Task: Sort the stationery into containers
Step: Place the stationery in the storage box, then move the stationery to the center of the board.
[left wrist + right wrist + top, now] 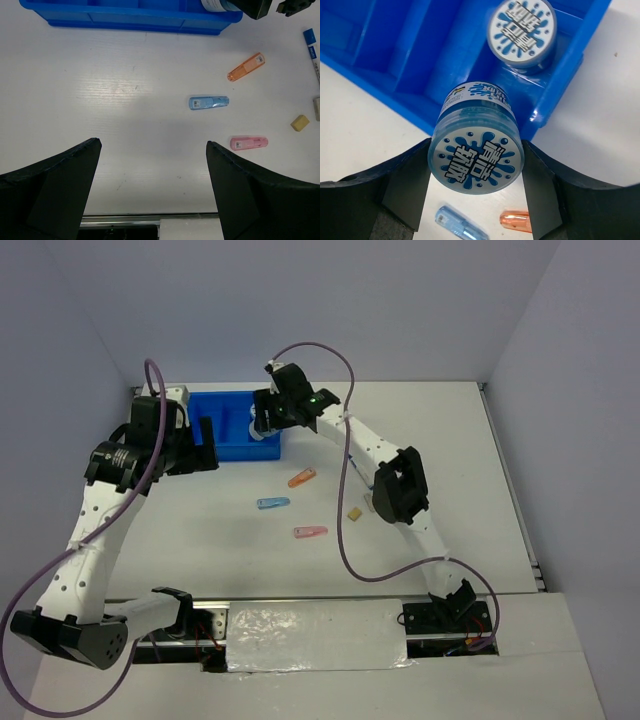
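Observation:
I need to move my left gripper to the right in the top view, and turn and lower it onto the small blue plastic item point(272, 503) point(208, 102), because the item's length points from finger to finger.
My right gripper point(476, 167) is shut on a round blue-white patterned jar point(476, 160) and holds it over the near right corner of the blue divided tray point(560, 85). A second jar point(521, 31) lies in the tray's right compartment. In the top view the right gripper point(266, 426) is at the tray's point(235, 452) right end. My left gripper point(152, 145) is open and empty above bare table, left of the clips. The orange clip point(246, 67), blue clip point(208, 102) and pink clip point(248, 143) lie on the table. A tan block point(299, 123), whitish block point(316, 107) and blue-capped pen point(312, 50) lie to their right.
The clips also show in the top view: orange point(301, 478), blue point(272, 503), pink point(310, 532), with the tan block point(354, 512) by the right arm's elbow. Purple cables loop over both arms. Grey walls stand behind the table and at both sides.

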Controlling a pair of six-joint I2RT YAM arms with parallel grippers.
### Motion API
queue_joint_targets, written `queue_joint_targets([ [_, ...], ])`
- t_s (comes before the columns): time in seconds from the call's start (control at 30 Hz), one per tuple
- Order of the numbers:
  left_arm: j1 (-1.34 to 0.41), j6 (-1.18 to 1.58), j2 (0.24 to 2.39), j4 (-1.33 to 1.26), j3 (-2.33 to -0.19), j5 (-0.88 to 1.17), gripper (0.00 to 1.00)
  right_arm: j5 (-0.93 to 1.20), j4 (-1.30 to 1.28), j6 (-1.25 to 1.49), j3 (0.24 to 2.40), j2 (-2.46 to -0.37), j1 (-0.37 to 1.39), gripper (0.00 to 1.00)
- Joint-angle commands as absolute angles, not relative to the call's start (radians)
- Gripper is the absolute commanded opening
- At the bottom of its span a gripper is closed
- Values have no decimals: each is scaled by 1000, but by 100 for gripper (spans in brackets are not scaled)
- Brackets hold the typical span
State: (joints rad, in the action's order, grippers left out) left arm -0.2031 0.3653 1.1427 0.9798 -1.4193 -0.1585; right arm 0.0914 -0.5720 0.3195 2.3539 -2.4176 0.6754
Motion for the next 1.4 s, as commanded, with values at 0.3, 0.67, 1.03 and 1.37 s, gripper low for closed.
queue_joint_targets([
  [0.3,-198,336,1127,939,-1384,-107,99,110,-568,311,2487,-2376,652,100],
  [0.67,-457,313,1351,752,-1199,6,99,115,-644,367,1969,-1804,546,100],
  [1.03,-552,166,1709,667,-1310,-51,99,127,-692,262,1272,-1281,548,100],
  [1.37,-525,129,1914,640,-1411,-57,90,135,-778,238,1279,-1169,545,100],
])
